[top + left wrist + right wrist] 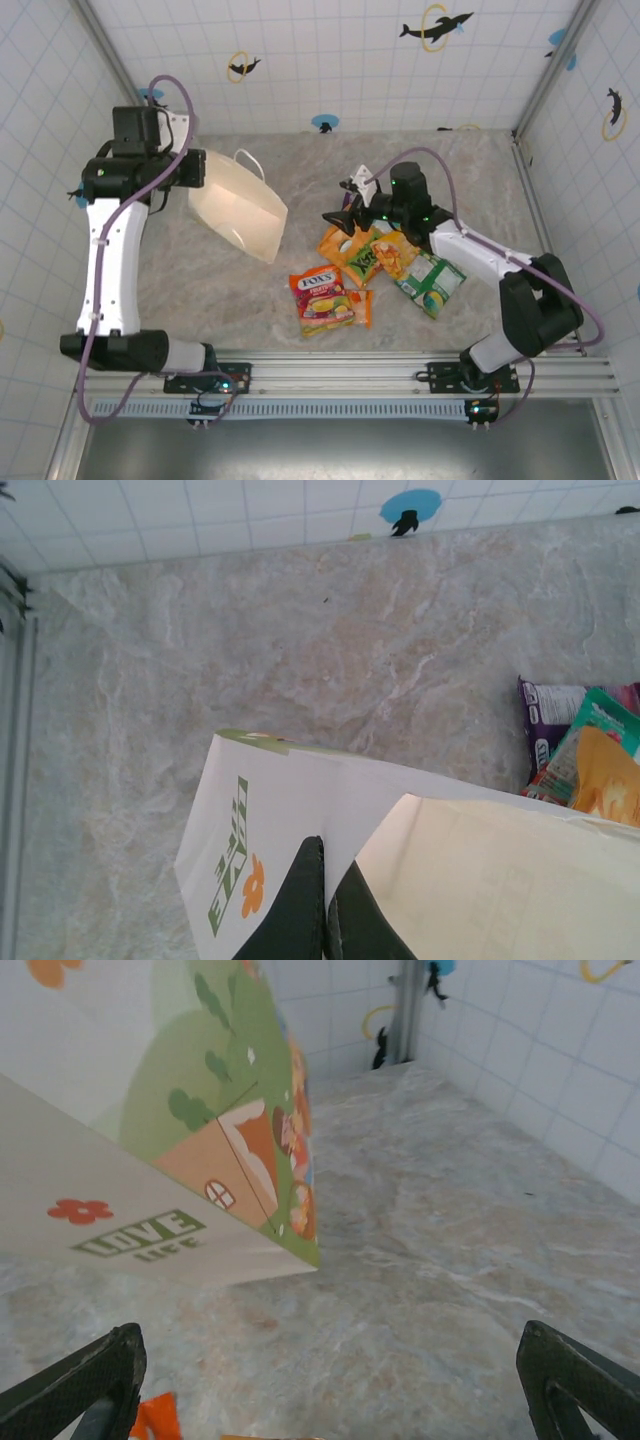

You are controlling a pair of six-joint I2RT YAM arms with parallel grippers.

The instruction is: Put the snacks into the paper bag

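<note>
The bag (240,212) still hangs tilted, so next my left gripper will lower the bag's pinched rim straight down until the bag's bottom stands on the marble, and release it.
The paper bag (240,212) hangs tilted over the table, its mouth open. My left gripper (197,168) is shut on the bag's rim; in the left wrist view both fingers (300,910) pinch the white wall of the paper bag (290,810) beside the open mouth. The snacks lie right of the bag: a red FOX'S packet (320,296), an orange packet (340,244), a yellow one (396,254) and a green-teal one (433,284). My right gripper (343,206) hovers open above the pile's far-left edge, nothing between its fingers (90,1385). An orange packet corner (155,1416) shows below it.
Tiled walls with dolphin stickers close in the table on three sides. A purple packet (550,725) lies by the bag's mouth. Bare marble surface (450,170) stretches behind the snacks. The printed side of the bag (230,1150) hangs close in front of the right wrist.
</note>
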